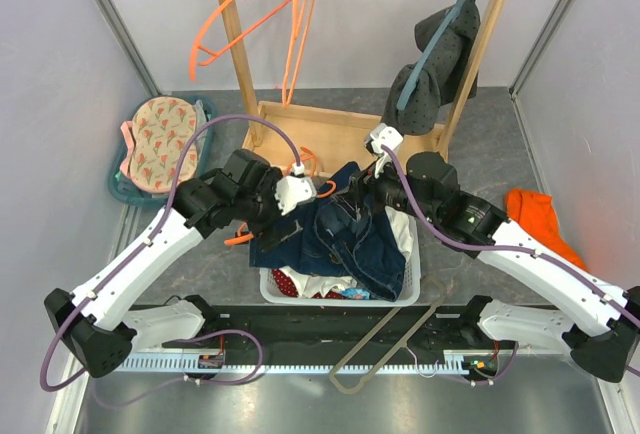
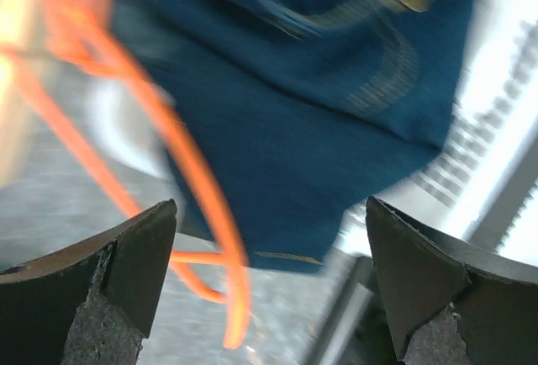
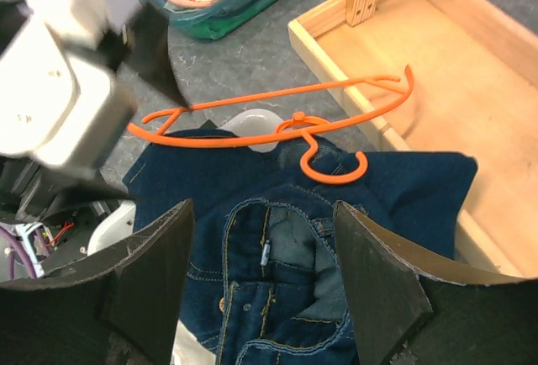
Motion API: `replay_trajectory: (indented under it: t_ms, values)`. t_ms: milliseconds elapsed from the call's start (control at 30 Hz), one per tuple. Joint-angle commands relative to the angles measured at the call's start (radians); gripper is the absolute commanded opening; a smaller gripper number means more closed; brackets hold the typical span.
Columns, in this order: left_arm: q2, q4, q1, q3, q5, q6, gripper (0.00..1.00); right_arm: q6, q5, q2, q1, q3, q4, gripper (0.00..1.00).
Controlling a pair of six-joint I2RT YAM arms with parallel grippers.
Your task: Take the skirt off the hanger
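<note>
I need to shift my left gripper toward the hanger's hook and lower it, then close it, to grip the thin bar beside the hook.
An orange hanger (image 3: 210,140) lies bare across the far edge of a dark blue denim garment (image 3: 286,272), its hook on the denim; it also shows in the top view (image 1: 322,189). The denim tops a white basket (image 1: 412,279). A bit of dark red dotted skirt (image 1: 290,282) peeks out beneath it at the basket's front left. My left gripper (image 2: 271,205) is open, with the blurred hanger (image 2: 197,188) just beyond its fingers. My right gripper (image 3: 261,207) is open and empty, hovering over the denim's waistband. In the top view the left gripper (image 1: 320,191) and right gripper (image 1: 356,194) nearly meet.
A wooden rack with a tray base (image 1: 330,129) stands behind the basket. Orange hangers (image 1: 290,24) and a grey dotted garment (image 1: 430,74) hang on its rail. A teal basket with floral cloth (image 1: 160,144) is at left, orange cloth (image 1: 535,214) at right, a brown hanger (image 1: 390,339) in front.
</note>
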Motion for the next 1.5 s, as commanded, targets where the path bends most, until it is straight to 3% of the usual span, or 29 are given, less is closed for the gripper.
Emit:
replay_trajectory:
  t_ms: [0, 167, 400, 1133, 1233, 1333, 1433, 1467]
  values:
    - [-0.014, 0.234, -0.015, 0.057, -0.212, -0.081, 1.00, 0.043, -0.010, -0.023, 0.003, -0.028, 0.064, 0.73]
    - [0.044, 0.349, -0.047, 0.074, -0.327, -0.156, 1.00, 0.059, 0.007, -0.032, 0.002, -0.056, 0.067, 0.73]
    - [0.075, 0.447, -0.124, -0.040, -0.473, -0.128, 1.00, 0.090, 0.022, -0.039, 0.003, -0.087, 0.087, 0.73]
    - [0.083, 0.538, -0.139, -0.239, -0.519, -0.085, 0.96, 0.109, 0.076, -0.081, 0.002, -0.111, 0.078, 0.73]
    - [0.081, 0.572, -0.139, -0.274, -0.537, -0.065, 0.87, 0.110, 0.076, -0.085, 0.003, -0.114, 0.078, 0.73]
    - [0.098, 0.586, -0.138, -0.287, -0.539, -0.058, 0.70, 0.115, 0.076, -0.088, 0.002, -0.119, 0.075, 0.73]
    - [0.118, 0.584, -0.138, -0.290, -0.533, -0.059, 0.46, 0.115, 0.076, -0.096, 0.002, -0.120, 0.066, 0.73]
    - [0.132, 0.586, -0.136, -0.288, -0.527, -0.062, 0.34, 0.116, 0.076, -0.099, 0.003, -0.120, 0.061, 0.73]
